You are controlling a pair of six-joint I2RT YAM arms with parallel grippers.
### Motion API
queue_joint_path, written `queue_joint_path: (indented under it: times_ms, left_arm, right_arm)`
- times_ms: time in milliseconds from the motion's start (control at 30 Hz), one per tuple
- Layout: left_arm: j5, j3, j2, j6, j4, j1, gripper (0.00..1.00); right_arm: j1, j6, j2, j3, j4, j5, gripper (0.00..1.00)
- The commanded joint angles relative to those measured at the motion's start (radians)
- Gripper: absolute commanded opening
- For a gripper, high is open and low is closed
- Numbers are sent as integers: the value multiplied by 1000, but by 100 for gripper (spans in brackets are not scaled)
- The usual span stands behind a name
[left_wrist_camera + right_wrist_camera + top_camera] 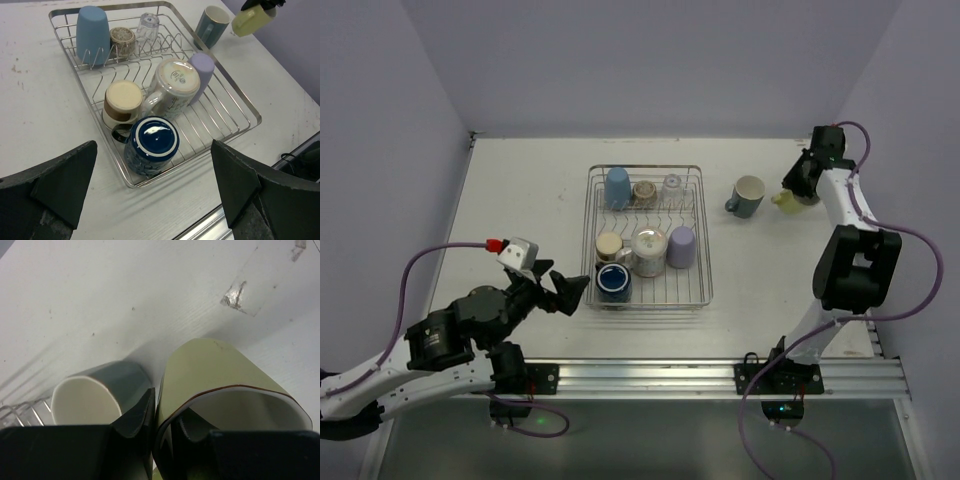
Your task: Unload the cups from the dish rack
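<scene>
The still-raised yellow-green cup goes down next until its bottom rests on the bare tabletop below, beside the grey-teal mug. My right gripper then releases the cup's rim.
The silver wire dish rack (700, 240) (240, 102) holds a light blue cup (617, 186) (92, 33), a beige cup (644, 190) (122, 39), a clear tumbler (672, 185) (149, 23), a lavender cup (681, 246) (202, 70), a white mug (649, 250) (173, 86), a cream-bottomed cup (609, 245) (122, 100) and a dark blue cup (613, 283) (151, 144). My left gripper (563, 290) (155, 192) is open just left of the rack's front-left corner. My right gripper (790, 195) (161, 427) is shut on the rim of a yellow-green cup (784, 200) (220, 375) (250, 20), beside a grey-teal mug (747, 196) (97, 390) (211, 24) on the table.
The white table (520, 200) ends at an aluminium rail (720, 378) along its near edge. Purple walls close in the back and both sides. A scrap of tape (235, 296) lies on the table by the right gripper.
</scene>
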Motion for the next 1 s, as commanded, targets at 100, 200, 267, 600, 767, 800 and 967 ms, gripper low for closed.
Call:
queue_joint_path:
  times_ms: [100, 200, 267, 600, 767, 800, 967]
  left_arm:
    - [-1, -1, 12, 39, 19, 0, 100]
    - [0, -1, 32, 42, 19, 2, 100]
    - [0, -1, 38, 44, 21, 6, 100]
    - [6, -6, 89, 44, 26, 26, 100]
    - [12, -4, 139, 47, 27, 34, 100]
    - [18, -2, 155, 47, 24, 35, 100]
    - [99, 28, 293, 19, 18, 35, 100]
  right_arm:
    - [-8, -56, 161, 217, -35, 59, 0]
    - [-6, -65, 225, 257, -59, 75, 2]
    - [-6, -64, 246, 261, -64, 70, 3]
    - [-6, -48, 238, 248, -61, 47, 37]
    - [-5, -39, 143, 237, -53, -9, 63]
    - [-5, -34, 102, 229, -49, -20, 65]
    - [-3, -2, -38, 113, 19, -64, 81]
